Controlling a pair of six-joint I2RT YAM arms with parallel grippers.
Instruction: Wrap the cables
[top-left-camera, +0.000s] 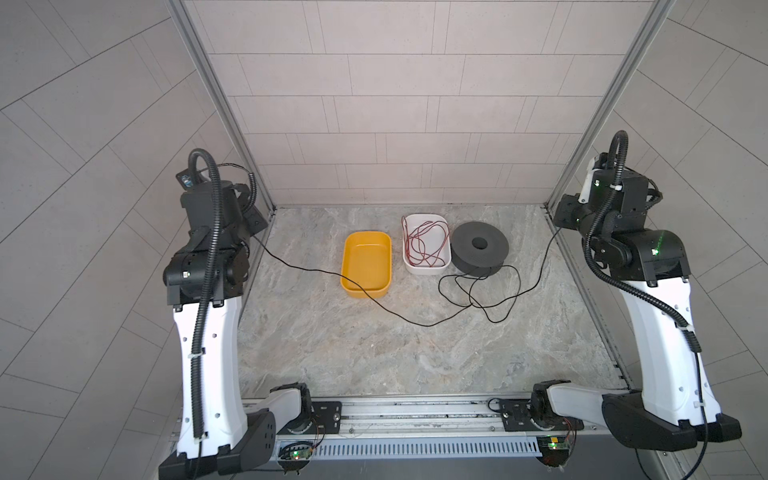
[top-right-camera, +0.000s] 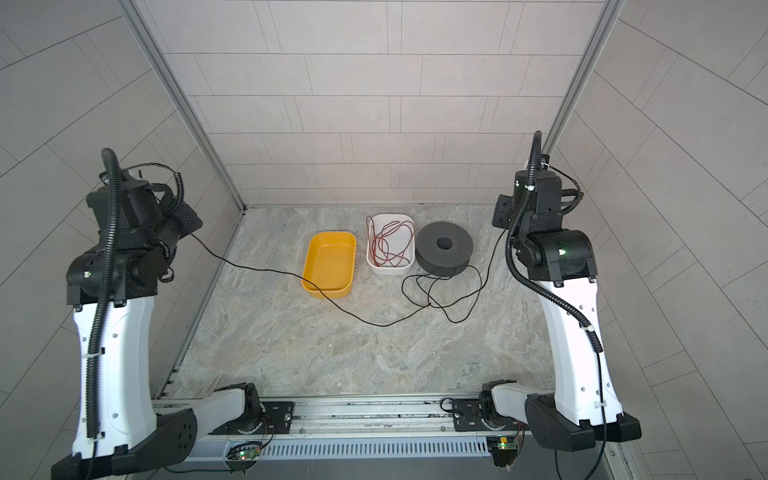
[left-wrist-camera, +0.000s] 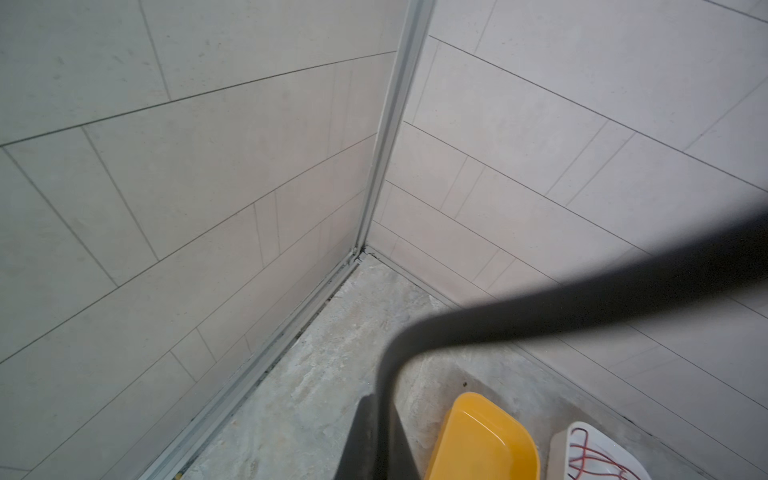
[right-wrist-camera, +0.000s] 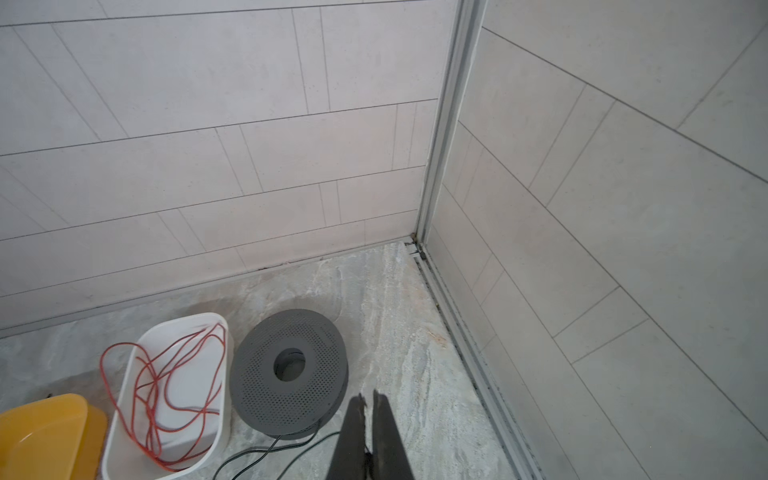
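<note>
The clear patch of bare marble beside the spool lies below the right gripper's fingers, so the right gripper will lower toward it and open to release the cable end.
The cable (top-left-camera: 415, 322) (top-right-camera: 374, 324) is one thin black wire strung across the marble table between my two grippers. It sags to the tabletop and lies in loose loops in front of a dark grey spool (top-left-camera: 480, 249) (right-wrist-camera: 289, 368). My left gripper (top-left-camera: 257, 224) (left-wrist-camera: 376, 401) is raised at the far left edge and shut on one end. That end shows as a blurred black arc (left-wrist-camera: 540, 307) close to the lens. My right gripper (top-left-camera: 559, 216) (right-wrist-camera: 369, 397) is raised at the far right edge, shut on the other end, with the loops (right-wrist-camera: 266, 451) below it.
An empty yellow tray (top-left-camera: 347, 249) (left-wrist-camera: 478, 440) sits at the back middle. Beside it stands a white bin (top-left-camera: 428, 270) (right-wrist-camera: 124, 415) holding a tangled red wire (top-left-camera: 424, 241). The spool is right of the bin. Tiled walls with metal rails close in the back and both sides.
</note>
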